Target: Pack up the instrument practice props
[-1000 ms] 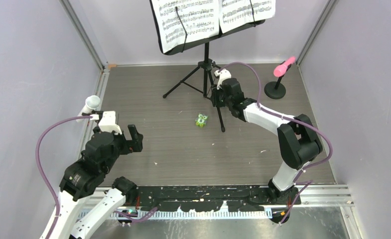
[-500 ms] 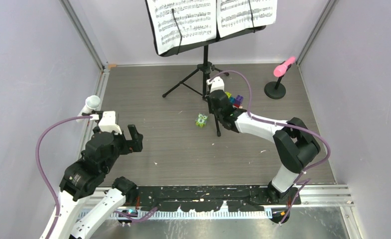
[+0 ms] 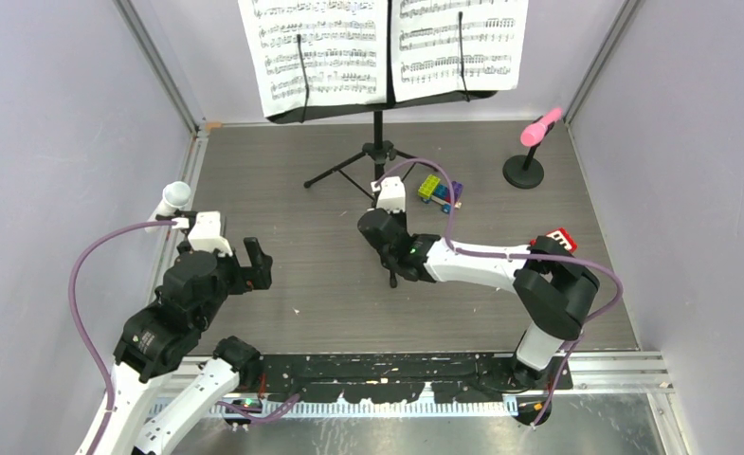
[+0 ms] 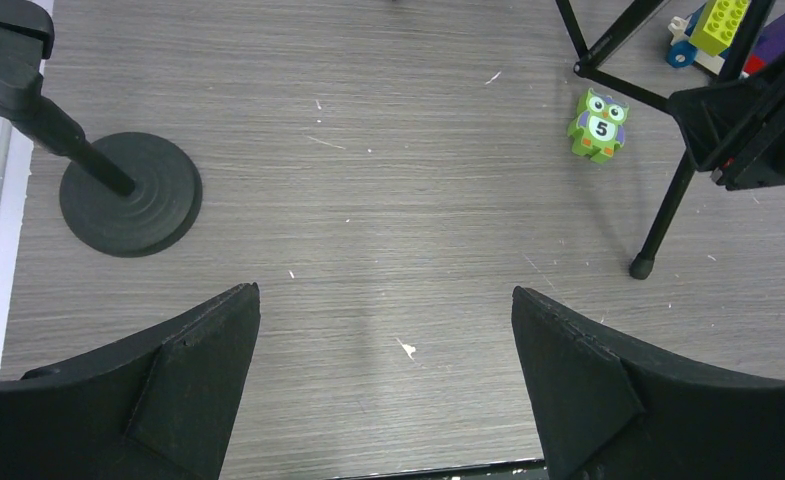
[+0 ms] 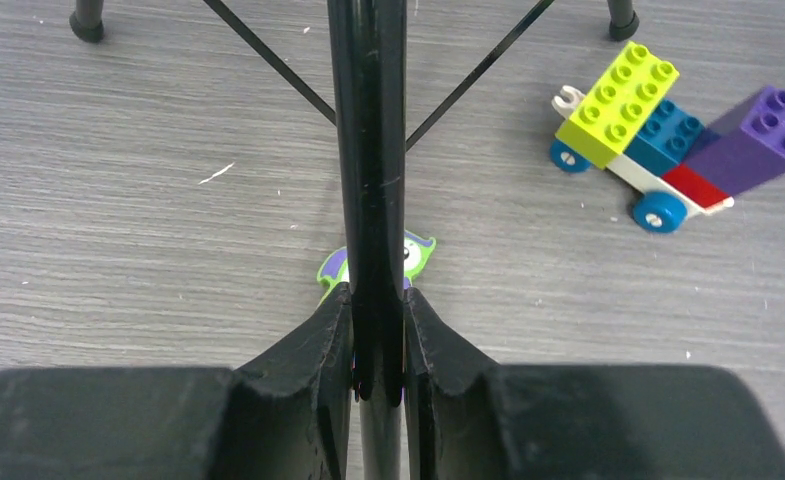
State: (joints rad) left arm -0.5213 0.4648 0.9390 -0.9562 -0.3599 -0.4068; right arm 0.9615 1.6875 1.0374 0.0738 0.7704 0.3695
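Note:
My right gripper is going to pull the music stand's near leg back and to the right in the top view next, and then open, as the music stand is near the back wall.
The black music stand [image 3: 378, 142] stands at the back on tripod legs, two white sheet-music pages [image 3: 325, 57] on its desk. My right gripper [image 3: 390, 248] is shut on the stand's near leg [image 5: 368, 150], pads pinching the black tube [image 5: 378, 330]. A white microphone [image 3: 172, 199] sits in its round-based mount [image 4: 131, 195] at the left wall. The pink microphone [image 3: 542, 125] sits in its mount [image 3: 523, 172] at the back right. My left gripper [image 3: 233, 245] hangs open over bare floor [image 4: 384, 300], right of the white mic's mount.
A green owl toy [image 4: 598, 125] lies under the gripped leg, partly hidden [image 5: 420, 255]. A colourful block car [image 3: 440, 191] sits right of the tripod. A red keypad [image 3: 561, 238] shows beside my right arm's elbow. Lavender walls enclose three sides.
My right gripper closed on the stand's near leg and pulled it left and nearer; the desk and pages shifted left. The block car and red keypad came into sight. The left arm stayed still.

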